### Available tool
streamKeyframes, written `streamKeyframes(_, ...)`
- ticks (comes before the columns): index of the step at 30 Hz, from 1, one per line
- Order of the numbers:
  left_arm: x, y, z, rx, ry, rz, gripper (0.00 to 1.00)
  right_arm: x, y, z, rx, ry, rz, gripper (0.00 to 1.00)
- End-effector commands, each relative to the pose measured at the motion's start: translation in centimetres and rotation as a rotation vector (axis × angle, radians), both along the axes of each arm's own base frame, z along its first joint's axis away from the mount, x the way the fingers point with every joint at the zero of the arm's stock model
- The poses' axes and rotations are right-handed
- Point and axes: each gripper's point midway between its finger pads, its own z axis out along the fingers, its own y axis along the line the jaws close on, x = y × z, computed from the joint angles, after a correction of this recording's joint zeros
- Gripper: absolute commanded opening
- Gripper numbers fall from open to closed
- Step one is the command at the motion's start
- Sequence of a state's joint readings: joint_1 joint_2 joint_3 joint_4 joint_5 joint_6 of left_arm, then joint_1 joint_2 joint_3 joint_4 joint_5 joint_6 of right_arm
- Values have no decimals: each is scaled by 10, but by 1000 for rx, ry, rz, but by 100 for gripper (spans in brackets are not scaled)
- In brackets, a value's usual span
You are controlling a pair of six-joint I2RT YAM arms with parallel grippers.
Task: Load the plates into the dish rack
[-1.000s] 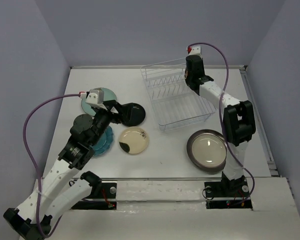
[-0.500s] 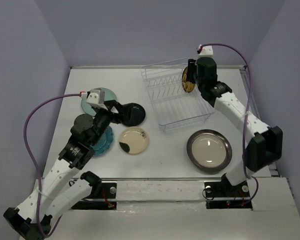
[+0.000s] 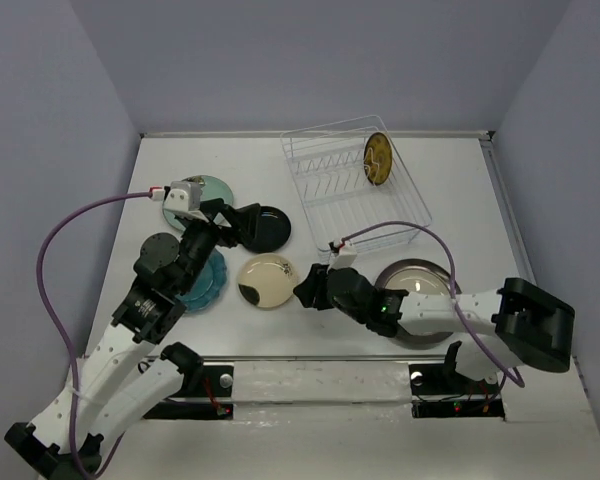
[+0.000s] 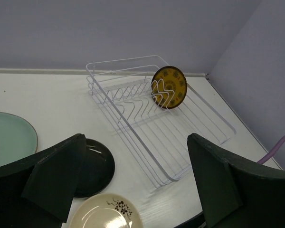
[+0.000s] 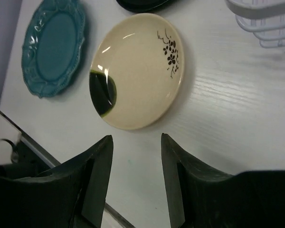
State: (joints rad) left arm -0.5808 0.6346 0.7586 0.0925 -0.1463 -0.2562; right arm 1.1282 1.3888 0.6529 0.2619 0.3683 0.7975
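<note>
My right gripper will next move down and to the left in the top view onto the cream plate's closest rim (image 3: pixel 292 295) (image 5: pixel 149 123), because that rim faces the gripper's open, empty fingers.
The dish rack (image 3: pixel 302 195) stands at the back right, with the amber-yellow plate (image 3: pixel 378 158) upright among its prongs. The pale green plate (image 3: pixel 208 190), black plate (image 3: pixel 265 228), teal plate (image 3: pixel 208 280) and cream plate (image 3: pixel 268 281) lie flat on the left. The grey-rimmed plate (image 3: pixel 420 283) lies at the front right, partly under my right arm. My left gripper (image 3: pixel 232 226) is open and empty above the black plate (image 4: pixel 92 166). My right gripper (image 3: pixel 306 289) is open and empty, low beside the cream plate (image 5: pixel 135 71).
The rack (image 4: pixel 141 142) and amber plate (image 4: pixel 169 88) show ahead in the left wrist view. The teal plate (image 5: pixel 54 47) and a rack corner (image 5: pixel 266 19) show in the right wrist view. Purple walls enclose the white table (image 3: pixel 230 160).
My right gripper has let go of the amber plate in the rack and swung down to the front, beside the cream plate. The left arm has hardly moved.
</note>
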Motion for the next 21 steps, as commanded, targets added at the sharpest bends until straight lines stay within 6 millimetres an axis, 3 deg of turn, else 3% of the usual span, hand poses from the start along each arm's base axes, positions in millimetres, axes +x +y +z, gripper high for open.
streamKeyframes(1, 0, -6, 9, -21, -34, -27, 99, 21, 15, 22, 380, 73, -227, 50)
streamKeyframes(6, -1, -8, 9, -20, -33, -40, 99, 24, 24, -9, 406, 132, -258, 52)
streamKeyframes(7, -1, -8, 9, -22, -34, -43, 99, 24, 27, -23, 378, 147, -260, 52)
streamKeyframes(15, -4, -15, 9, -28, -34, -80, 99, 37, 44, -59, 392, 233, -308, 52)
streamKeyframes(19, -4, -16, 8, -27, -31, -85, 99, 42, 44, -76, 373, 250, -337, 44)
streamKeyframes(21, -3, -16, 8, -27, -31, -85, 99, 43, 42, -81, 360, 243, -345, 32)
